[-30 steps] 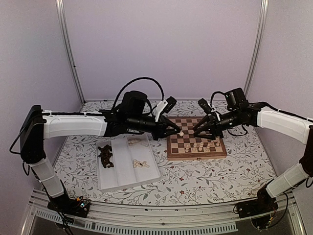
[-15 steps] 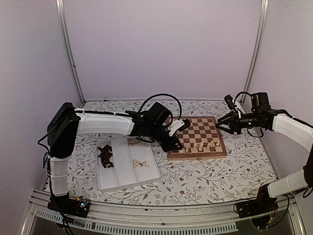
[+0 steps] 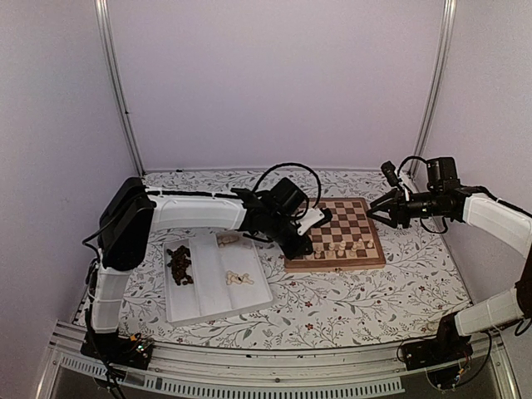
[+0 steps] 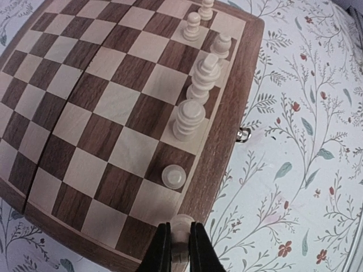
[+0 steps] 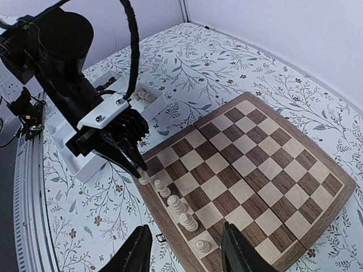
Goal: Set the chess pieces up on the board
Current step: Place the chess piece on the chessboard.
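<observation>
Next, my left gripper eases away from the board's rim and down onto the pale square beside the cream bishop to release the piece, since that square stands empty.
The board (image 3: pixel 371 254) lies right of centre, with several pale cream chess pieces (image 3: pixel 337 246) in a row along its near edge. My left gripper (image 3: pixel 302 247) is shut on one more cream piece (image 4: pixel 181 229) at the board's near-left corner, over the rim (image 4: pixel 227 130). In the left wrist view a cream pawn (image 4: pixel 173 176) stands one square ahead of the held piece. My right gripper (image 3: pixel 376 210) hangs open and empty above the board's right side. From the right wrist view I see the left gripper (image 5: pixel 139 173) at the end of the cream row (image 5: pixel 181 205).
A white three-compartment tray (image 3: pixel 199 303) lies left of the board. It holds a heap of dark brown pieces (image 3: pixel 179 264) and a few cream ones (image 3: pixel 238 278). A flowered cloth (image 3: pixel 349 299) covers the table.
My right gripper has drawn back from over the board to its right side. My left gripper has come down with the cream piece to the board's near-left corner.
</observation>
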{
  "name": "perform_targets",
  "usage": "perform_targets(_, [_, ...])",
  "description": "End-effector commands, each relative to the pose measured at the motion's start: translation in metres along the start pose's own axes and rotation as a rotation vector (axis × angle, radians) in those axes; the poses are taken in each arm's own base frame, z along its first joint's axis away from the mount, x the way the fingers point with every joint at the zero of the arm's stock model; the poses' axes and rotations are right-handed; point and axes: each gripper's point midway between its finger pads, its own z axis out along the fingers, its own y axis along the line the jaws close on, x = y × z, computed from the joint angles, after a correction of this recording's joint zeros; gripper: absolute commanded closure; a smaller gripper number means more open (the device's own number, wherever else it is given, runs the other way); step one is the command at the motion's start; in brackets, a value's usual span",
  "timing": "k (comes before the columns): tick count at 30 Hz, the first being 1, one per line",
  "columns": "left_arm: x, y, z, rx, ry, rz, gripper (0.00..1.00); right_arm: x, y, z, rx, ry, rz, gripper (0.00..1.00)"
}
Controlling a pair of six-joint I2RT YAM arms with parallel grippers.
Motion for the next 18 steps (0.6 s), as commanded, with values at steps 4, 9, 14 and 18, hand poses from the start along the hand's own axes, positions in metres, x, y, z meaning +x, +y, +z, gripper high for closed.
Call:
perform_targets(4, [0.0019, 0.0015, 0.0108, -0.04, 0.035, 0.032, 0.96, 0.001, -0.0016, -0.0007, 0.013, -0.001, -0.021, 0.55])
perform_targets(9, [0.0022, 0.0041, 0.0122, -0.058, 0.038, 0.034, 0.94, 0.0026, -0.0019, 0.0, 0.01, 0.003, -0.019, 0.54])
perform_targets(14, [0.001, 0.0039, 0.0145, -0.057, 0.036, 0.036, 0.93, 0.0041, -0.0025, 0.001, 0.007, 0.008, -0.018, 0.54])
perform_targets(18, [0.0007, 0.0051, 0.017, -0.06, 0.036, 0.037, 0.93, 0.0051, -0.002, 0.0013, 0.006, 0.01, -0.018, 0.54])
